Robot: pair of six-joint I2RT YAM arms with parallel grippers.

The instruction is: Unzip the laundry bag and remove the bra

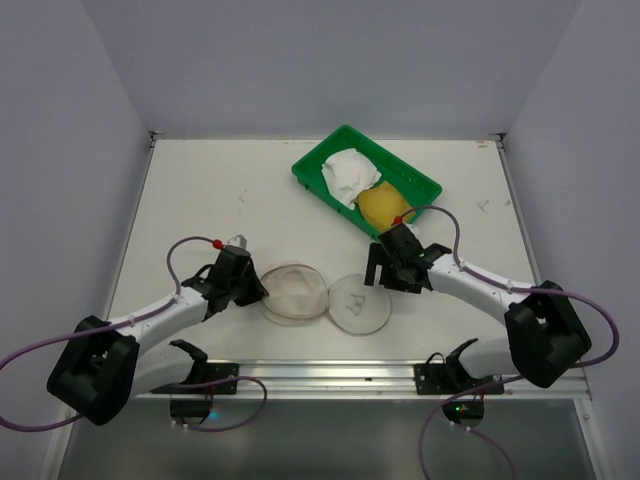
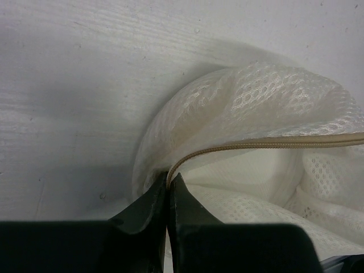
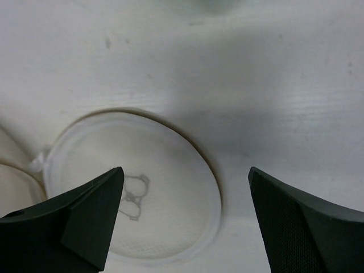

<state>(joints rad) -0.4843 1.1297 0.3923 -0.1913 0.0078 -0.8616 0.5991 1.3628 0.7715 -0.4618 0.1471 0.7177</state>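
Note:
The laundry bag has a flat side with that side's edge facing away from the drum [image 1: 389,300] [image 3: 216,186]. My right gripper should go down and slightly back onto that edge next.
The white mesh laundry bag lies open in two round parts at the table's front middle. The drum part [image 1: 294,293] is on the left. The flat face with the black bra drawing [image 1: 360,303] lies on the right. My left gripper [image 1: 259,289] is shut on the drum's left rim. In the left wrist view its tips [image 2: 169,177] pinch the tan zipper edge [image 2: 256,145] of the mesh [image 2: 267,102]. My right gripper [image 1: 392,278] is open and empty just above the flat face's right edge. In the right wrist view the gripper [image 3: 186,170] straddles the drawing side [image 3: 136,193]. No bra shows inside the bag.
A green tray [image 1: 312,166] stands at the back middle-right. It holds a crumpled white cloth [image 1: 347,175] and a rounded yellow item [image 1: 380,205]. The table's metal front rail [image 1: 330,372] runs between the arm bases.

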